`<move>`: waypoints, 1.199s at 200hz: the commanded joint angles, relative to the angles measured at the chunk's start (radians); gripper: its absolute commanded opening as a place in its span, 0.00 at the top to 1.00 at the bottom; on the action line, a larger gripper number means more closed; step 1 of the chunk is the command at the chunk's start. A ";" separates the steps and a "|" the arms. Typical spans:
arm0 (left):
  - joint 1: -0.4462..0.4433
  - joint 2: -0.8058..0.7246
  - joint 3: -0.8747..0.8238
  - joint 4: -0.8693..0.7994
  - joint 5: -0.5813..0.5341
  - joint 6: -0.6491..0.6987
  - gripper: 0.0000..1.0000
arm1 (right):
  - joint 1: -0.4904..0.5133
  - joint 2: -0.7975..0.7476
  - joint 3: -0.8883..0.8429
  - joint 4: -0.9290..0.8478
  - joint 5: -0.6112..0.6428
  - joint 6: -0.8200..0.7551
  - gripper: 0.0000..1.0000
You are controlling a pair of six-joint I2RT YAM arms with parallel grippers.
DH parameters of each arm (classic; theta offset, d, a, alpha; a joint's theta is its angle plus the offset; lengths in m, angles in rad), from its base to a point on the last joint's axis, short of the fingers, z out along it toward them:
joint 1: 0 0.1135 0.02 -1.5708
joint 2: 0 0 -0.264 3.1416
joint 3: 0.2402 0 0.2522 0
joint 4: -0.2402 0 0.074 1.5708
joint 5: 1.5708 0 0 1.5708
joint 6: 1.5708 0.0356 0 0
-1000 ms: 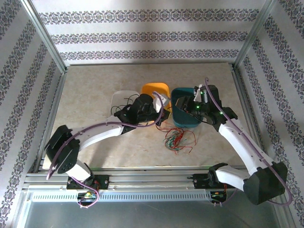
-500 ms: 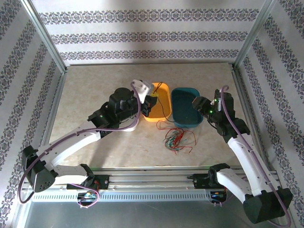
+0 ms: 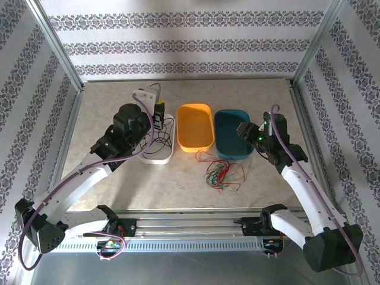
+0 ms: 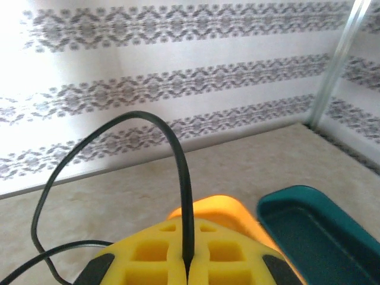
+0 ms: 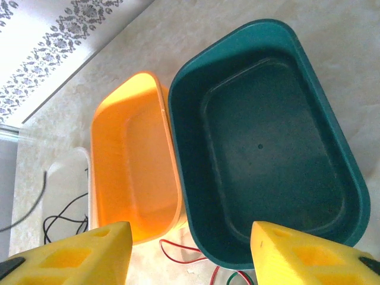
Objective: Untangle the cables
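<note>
The white tub (image 3: 155, 160) is below my left gripper and has black cable inside. My left gripper will go down over it next, fingers tipping downward, and release the black cable (image 3: 169, 127).
A loose bundle of red and green cables (image 3: 221, 173) lies on the table in front of the tubs. My left gripper (image 3: 158, 110) hangs above the white tub (image 3: 155, 160), shut on a black cable (image 4: 181, 160) that arches up out of its yellow fingers (image 4: 154, 261). More black cable (image 3: 169, 127) trails over the white tub. My right gripper (image 3: 246, 132) hovers over the near right part of the teal tub (image 3: 233, 157), open with nothing between its fingers (image 5: 77, 255). A red cable (image 5: 178, 256) loops just below that tub's rim.
An orange tub (image 3: 196, 107) stands between the white and teal ones; both the orange tub (image 5: 130, 172) and the teal tub (image 5: 267, 148) look empty inside. Black cable (image 5: 65, 217) lies in the white tub (image 5: 62, 172). Metal frame rails edge the table.
My left gripper has swung left from the orange tub to above the white tub, carrying the black cable. My right gripper has drawn back above the teal tub, to its right side.
</note>
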 commanded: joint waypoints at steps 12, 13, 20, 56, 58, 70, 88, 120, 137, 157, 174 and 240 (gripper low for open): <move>0.051 0.021 -0.048 -0.070 -0.102 -0.058 1.00 | -0.004 0.018 0.022 0.010 -0.046 -0.045 0.45; 0.053 0.022 -0.049 -0.071 -0.102 -0.060 1.00 | -0.004 0.018 0.022 0.010 -0.048 -0.046 0.45; 0.057 0.032 -0.062 -0.075 -0.105 -0.069 1.00 | -0.004 0.022 0.024 0.008 -0.057 -0.052 0.45; 0.079 0.116 -0.091 -0.110 -0.030 -0.116 1.00 | -0.004 0.029 0.027 -0.009 -0.066 -0.065 0.45; 0.081 0.122 -0.092 -0.112 -0.027 -0.118 1.00 | -0.004 0.029 0.027 -0.010 -0.066 -0.065 0.45; 0.087 0.160 -0.095 -0.130 -0.008 -0.134 1.00 | -0.004 0.029 0.025 -0.014 -0.070 -0.066 0.45; 0.094 0.221 -0.096 -0.149 0.019 -0.161 1.00 | -0.004 0.026 0.024 -0.019 -0.071 -0.072 0.45; 0.105 0.357 -0.076 -0.161 0.113 -0.192 1.00 | -0.003 0.021 0.020 -0.024 -0.073 -0.080 0.45; 0.106 0.430 -0.050 -0.181 0.133 -0.201 1.00 | -0.005 0.020 0.022 -0.028 -0.078 -0.083 0.45; 0.107 0.508 -0.007 -0.233 0.101 -0.209 1.00 | -0.003 0.017 0.022 -0.036 -0.077 -0.084 0.45; 0.107 0.553 0.041 -0.286 0.003 -0.228 0.89 | -0.004 0.012 0.020 -0.037 -0.076 -0.087 0.45; 0.097 0.516 0.127 -0.306 -0.074 -0.195 0.35 | -0.004 0.013 0.014 -0.036 -0.078 -0.089 0.45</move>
